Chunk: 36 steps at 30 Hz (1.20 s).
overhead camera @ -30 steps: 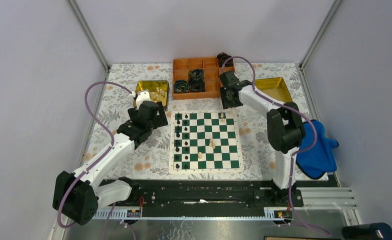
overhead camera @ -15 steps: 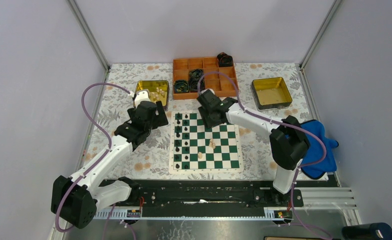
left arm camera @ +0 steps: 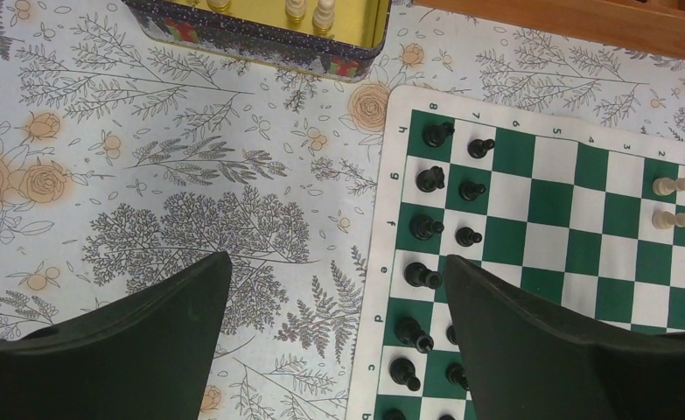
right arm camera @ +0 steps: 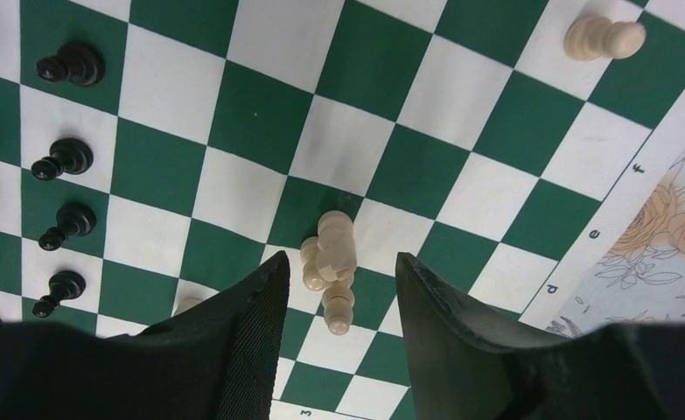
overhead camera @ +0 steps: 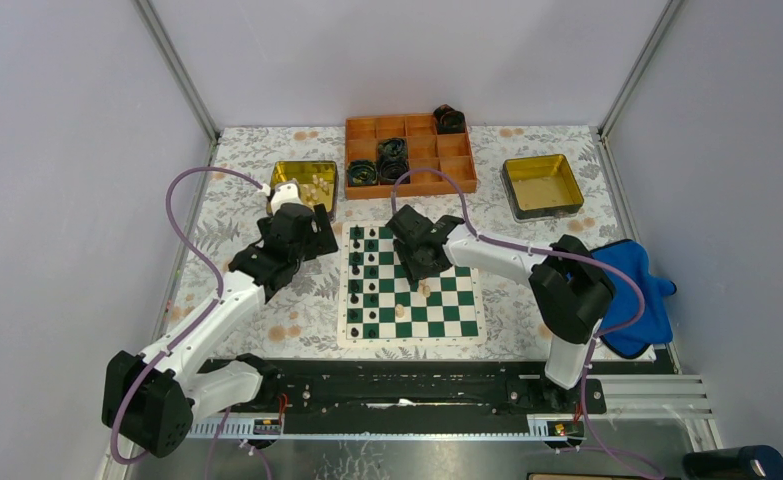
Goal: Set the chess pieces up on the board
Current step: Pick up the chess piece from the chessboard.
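My right gripper moves down slightly over the uppermost cream piece of the cluster [overhead camera: 424, 286] [right arm camera: 336, 244] next and brings its open fingers together, since that piece already shows between them.
The green-and-white board [overhead camera: 412, 342] lies at the table's middle. Black pieces [overhead camera: 362, 280] fill two files along its left side; they also show in the left wrist view [left arm camera: 426, 227]. A tight cluster of cream-white pieces [right arm camera: 332, 261] sits mid-board, right between the open jaws of my right gripper [right arm camera: 340, 271], which hovers over the board [overhead camera: 419, 262]. Another white piece [right arm camera: 603, 38] stands near the board's right edge. My left gripper [left arm camera: 337, 260] is open and empty over the tablecloth beside the board's left border [overhead camera: 310, 238].
A yellow-lined tin [overhead camera: 304, 185] with more white pieces [left arm camera: 308, 10] stands back left. The orange tray [overhead camera: 454, 180] with black coiled rolls [overhead camera: 394, 155] is behind the board. An empty tin [overhead camera: 541, 185] and a blue cloth [overhead camera: 637, 300] lie to the right.
My right arm has swung from the back right beside the orange tray leftward and forward to the board's middle, over the white cluster. My left arm has barely moved.
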Motion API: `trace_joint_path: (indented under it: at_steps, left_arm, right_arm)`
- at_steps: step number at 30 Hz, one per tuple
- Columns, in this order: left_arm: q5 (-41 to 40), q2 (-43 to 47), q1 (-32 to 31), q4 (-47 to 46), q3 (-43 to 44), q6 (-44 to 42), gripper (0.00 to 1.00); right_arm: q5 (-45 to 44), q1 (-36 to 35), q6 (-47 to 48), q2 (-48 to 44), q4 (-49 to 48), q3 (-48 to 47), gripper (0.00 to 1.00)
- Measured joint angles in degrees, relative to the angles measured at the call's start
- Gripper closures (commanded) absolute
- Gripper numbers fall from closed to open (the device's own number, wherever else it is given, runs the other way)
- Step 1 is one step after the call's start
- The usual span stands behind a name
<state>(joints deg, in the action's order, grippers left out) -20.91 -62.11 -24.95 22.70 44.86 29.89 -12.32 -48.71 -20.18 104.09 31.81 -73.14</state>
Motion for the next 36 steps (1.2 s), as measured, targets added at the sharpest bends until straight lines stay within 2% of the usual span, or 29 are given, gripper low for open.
trace_joint_path:
  at_steps: [6,16,36]
  left_arm:
    - [0.17,0.0,0.0,0.0,-0.39,0.0,0.01]
    - [0.44,0.0,0.0,-0.02,-0.66,0.02,0.01]
    - [0.57,0.0,0.0,-0.02,-1.46,0.0,0.01]
  right_arm:
    - [0.15,-0.79,-1.29,0.0,-0.63,1.16,0.46]
    - [1.2,-0.92,-2.27,0.0,-1.66,1.88,0.54]
    - [0.94,-0.92,-2.64,0.37,-2.56,2.08,0.64]
